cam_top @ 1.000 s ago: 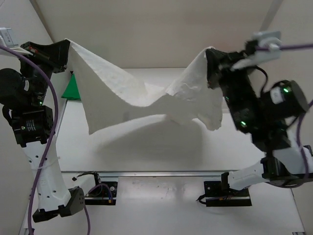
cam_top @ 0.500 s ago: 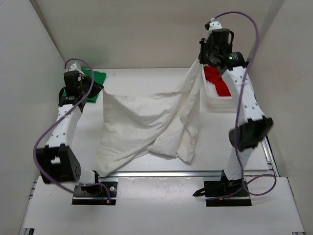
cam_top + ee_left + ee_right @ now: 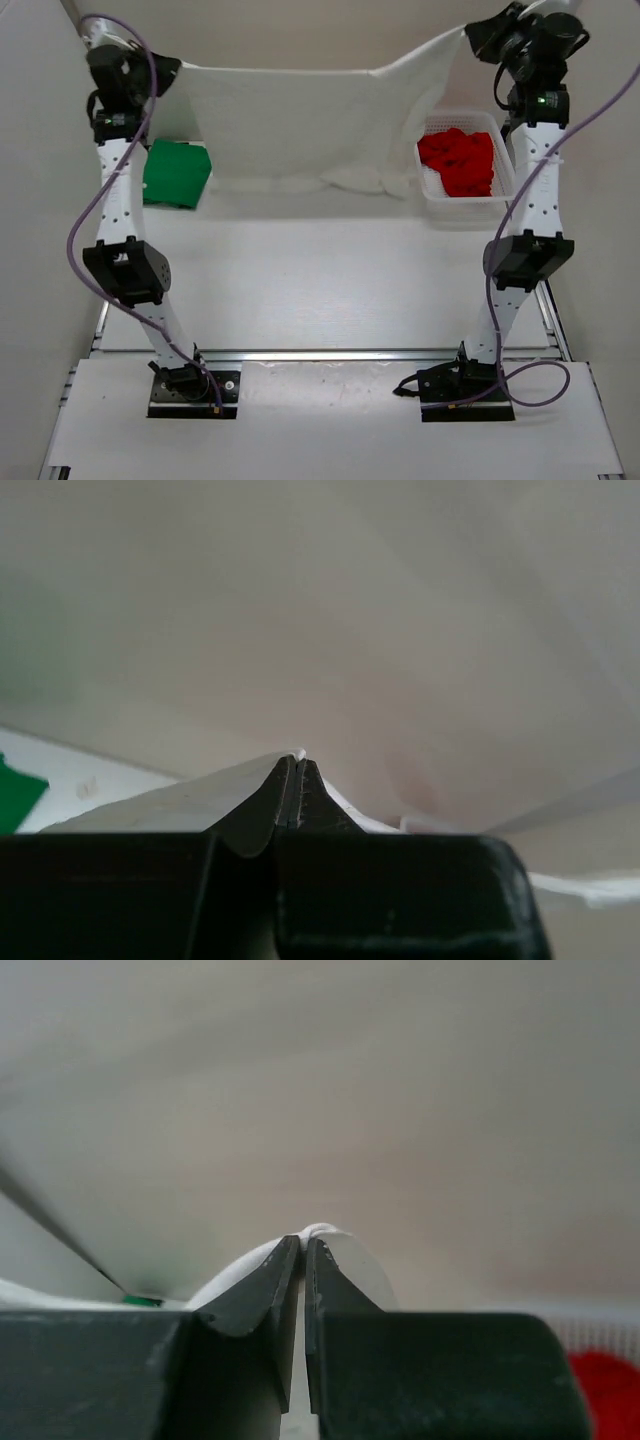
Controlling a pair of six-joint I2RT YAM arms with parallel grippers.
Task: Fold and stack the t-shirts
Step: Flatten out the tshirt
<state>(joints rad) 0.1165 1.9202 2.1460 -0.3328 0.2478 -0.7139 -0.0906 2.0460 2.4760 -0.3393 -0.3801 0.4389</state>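
Next, my left gripper moves back and down onto the bare tabletop by the green t-shirt's near edge. It will release its corner there once the white t-shirt (image 3: 310, 125), which now hangs raised, is laid down.
The white t-shirt (image 3: 310, 125) hangs stretched between my two grippers at the far end of the table, its lower edge touching the tabletop. My left gripper (image 3: 172, 68) is shut on its left corner; in the left wrist view the fingertips (image 3: 297, 765) pinch white cloth (image 3: 180, 795). My right gripper (image 3: 470, 35) is shut on its right corner; the right wrist view shows cloth (image 3: 355, 1265) bulging over the closed tips (image 3: 304, 1245). The green t-shirt (image 3: 176, 173) lies folded at the far left. The red t-shirt (image 3: 458, 162) lies crumpled in the basket.
A white plastic mesh basket (image 3: 505, 190) stands at the far right under my right arm. The enclosure's back and side walls stand close behind the raised shirt. Both arms are stretched far forward and high.
Both grippers have come down and moved back and apart, pulling the white shirt from a sagging drape over the table into a taut hanging sheet at the far end.
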